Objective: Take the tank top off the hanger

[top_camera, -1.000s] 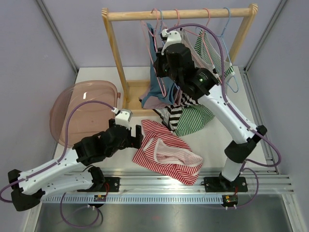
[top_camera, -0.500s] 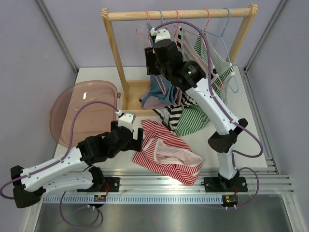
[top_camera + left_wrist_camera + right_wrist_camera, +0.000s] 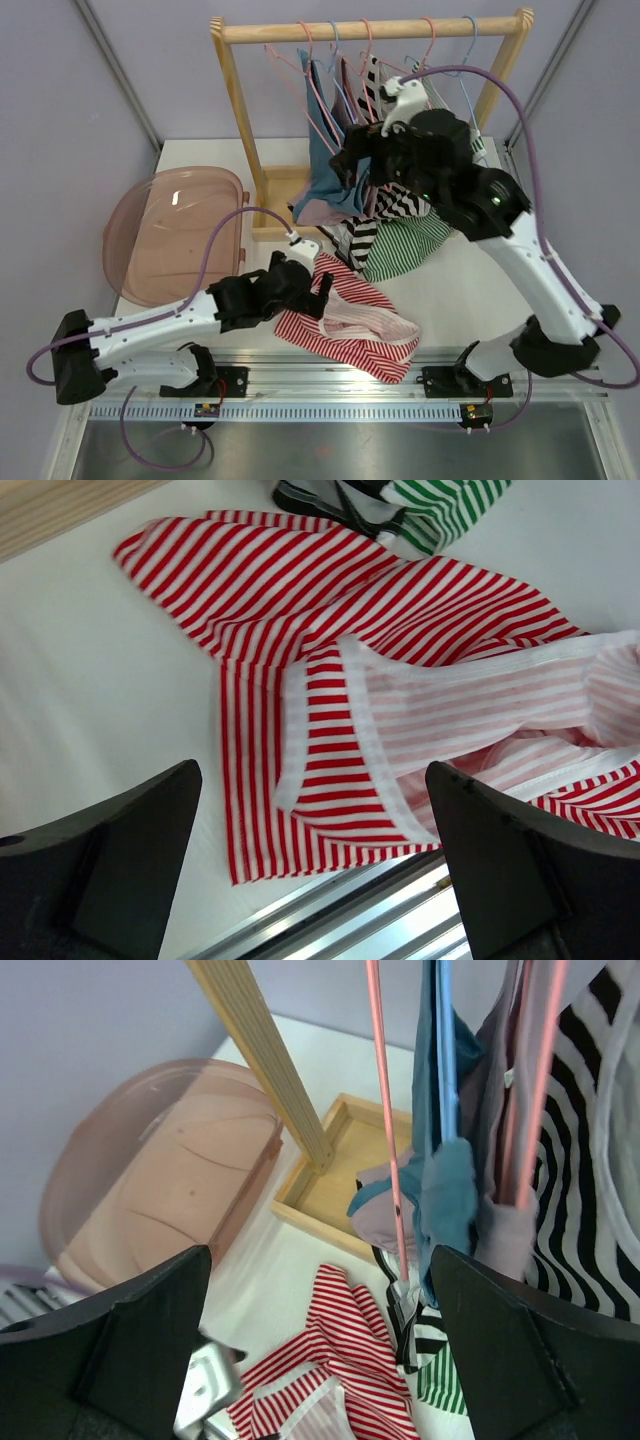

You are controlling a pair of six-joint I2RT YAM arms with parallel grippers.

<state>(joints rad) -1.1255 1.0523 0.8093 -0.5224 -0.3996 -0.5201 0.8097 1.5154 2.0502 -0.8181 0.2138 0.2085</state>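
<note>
The open left gripper comes down toward the right in the top view onto the tank top's white-trimmed fold next, because the tank top lies loose and crumpled below it.
A red-and-white striped tank top (image 3: 350, 320) lies crumpled on the white table near the front rail, off any hanger; it also shows in the wrist views (image 3: 400, 680) (image 3: 340, 1390). My left gripper (image 3: 322, 283) hovers open just above its left part (image 3: 310, 780), gripping nothing. My right gripper (image 3: 352, 165) is open by the hanging clothes (image 3: 320, 1255). A bare pink hanger (image 3: 385, 1130) hangs just beyond its fingers. A blue tank top (image 3: 325, 175) droops from a blue hanger (image 3: 445, 1050) on the wooden rack (image 3: 370, 30).
A black-and-white striped top (image 3: 365, 235) and a green striped top (image 3: 405, 245) sag from the rack onto the table. The rack's wooden base tray (image 3: 275, 195) and left post (image 3: 265, 1060) stand behind. A pink translucent tub (image 3: 175, 230) sits at the left.
My right gripper went from shut to open and drew back to the right, away from the hanger hooks at the bar. My left arm reached right, over the red striped top.
</note>
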